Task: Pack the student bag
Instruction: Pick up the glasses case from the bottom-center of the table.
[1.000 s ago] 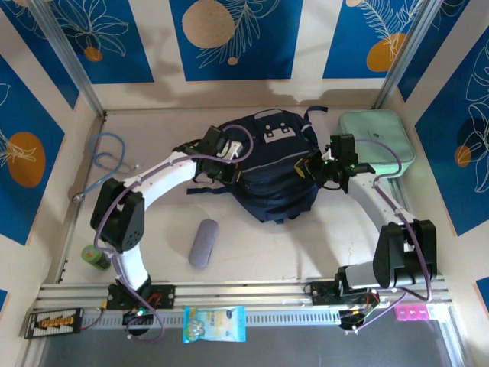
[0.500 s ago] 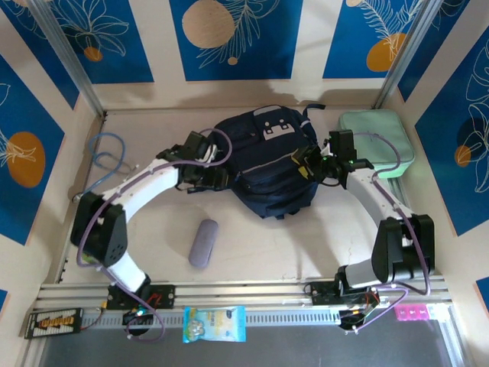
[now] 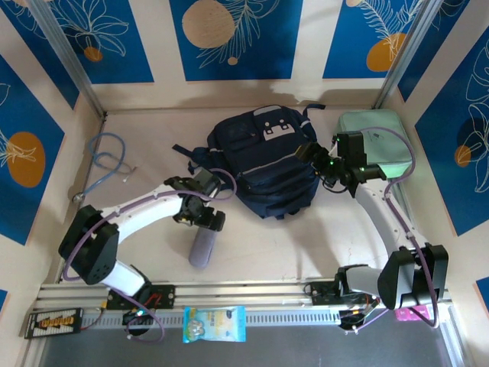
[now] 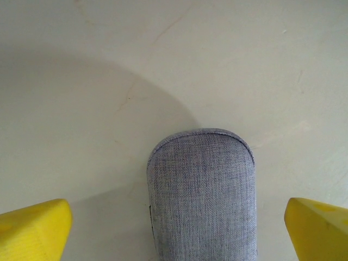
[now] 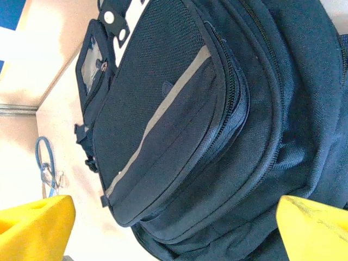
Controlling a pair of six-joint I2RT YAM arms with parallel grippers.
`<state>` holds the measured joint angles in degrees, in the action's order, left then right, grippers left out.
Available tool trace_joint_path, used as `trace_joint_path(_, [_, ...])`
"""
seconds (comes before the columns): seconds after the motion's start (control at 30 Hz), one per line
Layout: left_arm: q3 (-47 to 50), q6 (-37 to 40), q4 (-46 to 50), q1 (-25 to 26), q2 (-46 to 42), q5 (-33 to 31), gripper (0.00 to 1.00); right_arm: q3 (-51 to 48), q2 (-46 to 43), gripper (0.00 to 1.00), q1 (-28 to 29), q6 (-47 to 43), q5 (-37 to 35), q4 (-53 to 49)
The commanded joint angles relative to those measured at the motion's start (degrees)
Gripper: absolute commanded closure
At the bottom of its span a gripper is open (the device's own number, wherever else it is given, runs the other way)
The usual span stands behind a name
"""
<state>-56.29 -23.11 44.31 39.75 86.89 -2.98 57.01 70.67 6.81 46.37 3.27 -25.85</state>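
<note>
My left gripper will next bring its open fingers down to the rounded far end of the grey fabric case, and then it will close across both sides of the case.
The student bag (image 3: 263, 160), dark navy with a grey stripe, lies flat at the table's middle back. My right gripper (image 3: 307, 154) hovers open at its right side; in the right wrist view the bag's zipped front pocket (image 5: 179, 125) lies between my yellow fingertips (image 5: 32, 228), untouched. My left gripper (image 3: 208, 220) is open just above the far end of a grey fabric case (image 3: 202, 248), in front of the bag on the left. In the left wrist view the case's rounded end (image 4: 201, 196) sits between the wide-apart fingertips (image 4: 321, 228), with gaps on both sides.
A mint green zip case (image 3: 378, 141) lies at the back right, next to the right arm. A blue cable (image 3: 107, 157) lies at the back left. A snack packet (image 3: 214, 323) rests on the front rail. Walls close in the table on three sides.
Both grippers went from shut to open. The left arm left the bag and swung toward me, down over the grey case. The right gripper drew back slightly; the bag settled farther back.
</note>
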Motion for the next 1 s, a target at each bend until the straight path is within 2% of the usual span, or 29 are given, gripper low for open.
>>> trace_joint_path(0.0, [0.97,-0.97,-1.52,0.73,2.37,2.37,0.1,0.29,-0.91,0.02,0.42,-1.16,-0.8,-1.16])
trace_joint_path(0.3, [1.27,-4.01,-4.83,2.47,8.72,2.13,0.15,0.55,-0.2,0.03,0.92,-0.93,1.1,-0.49])
trace_joint_path(0.53, [0.31,-5.88,-3.44,2.46,11.9,0.34,0.34,0.95,0.77,0.04,1.24,-0.22,1.54,-0.1])
trace_joint_path(0.67, [-0.28,-5.89,-3.59,2.4,9.86,0.04,0.42,1.51,1.12,0.04,1.45,-0.02,0.95,-0.56])
trace_joint_path(0.83, [-2.27,-4.51,-5.69,0.65,4.83,4.49,0.43,0.54,0.79,0.05,1.48,0.2,2.49,1.02])
trace_joint_path(0.97, [-5.18,-3.87,-7.39,-2.71,1.34,7.47,0.44,-1.6,0.26,0.07,2.56,0.41,5.61,4.61])
